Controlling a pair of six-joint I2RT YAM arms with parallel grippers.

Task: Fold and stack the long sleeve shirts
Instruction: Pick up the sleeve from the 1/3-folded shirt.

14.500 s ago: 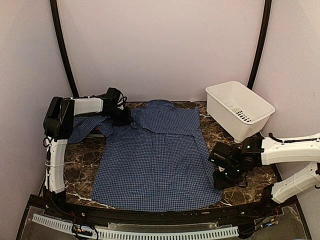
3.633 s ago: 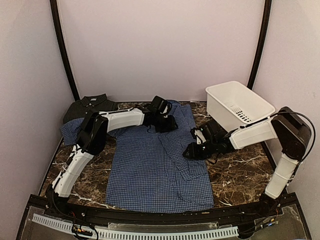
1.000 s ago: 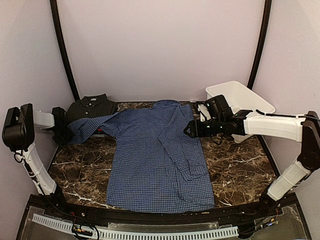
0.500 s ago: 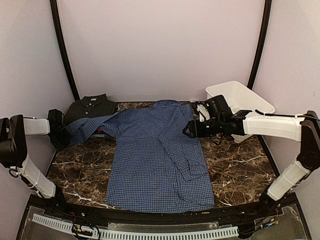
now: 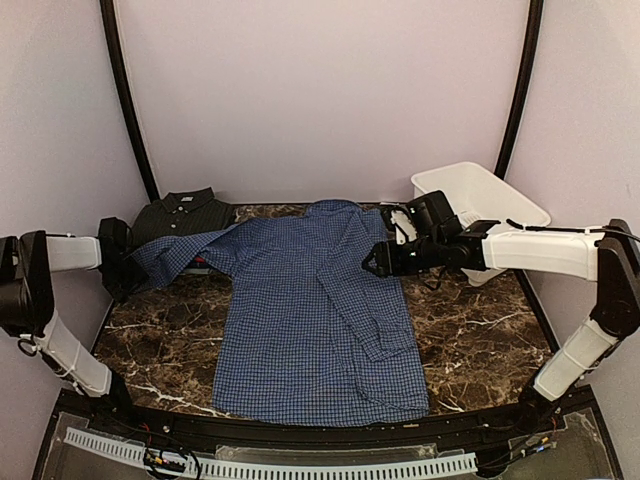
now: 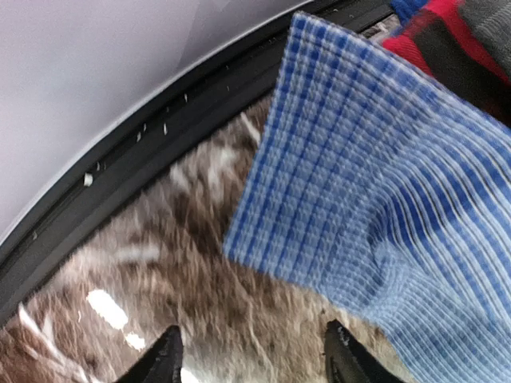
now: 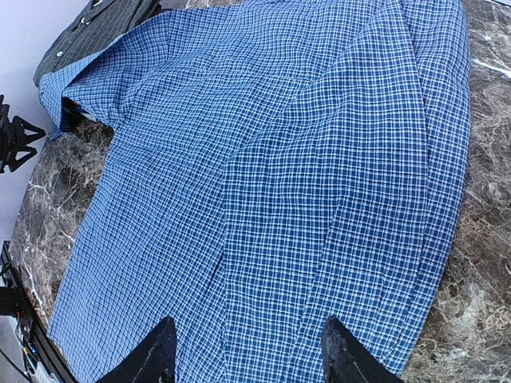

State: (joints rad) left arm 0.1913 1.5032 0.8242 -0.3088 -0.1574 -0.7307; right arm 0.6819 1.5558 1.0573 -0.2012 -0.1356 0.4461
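The left gripper moves down and toward the sleeve (image 5: 168, 277) (image 6: 361, 286) next, onto the near corner of its cuff, since the cuff lies ahead of my open fingers.
A blue checked long sleeve shirt (image 5: 310, 310) lies spread flat across the middle of the marble table, its right side folded inward. Its left sleeve (image 5: 175, 255) stretches out to the left. My left gripper (image 5: 122, 265) sits just off the end of that sleeve. In the left wrist view this gripper (image 6: 254, 359) is open, and the cuff (image 6: 359, 175) lies ahead of its tips, not between them. A red shirt (image 6: 431, 48) peeks out beyond the cuff. A dark checked shirt (image 5: 180, 215) lies folded at the back left. My right gripper (image 7: 249, 351) hovers open over the blue shirt's right shoulder (image 5: 375, 262).
A white plastic basket (image 5: 480, 215) stands at the back right, just behind the right arm. A black frame rail (image 6: 160, 120) and the wall run close to the left gripper. Bare marble (image 5: 470, 330) shows to the right of the shirt.
My left gripper has moved left from over the shirt to the sleeve cuff, which rests stretched out to the left. The right gripper has risen and moved back over the shirt.
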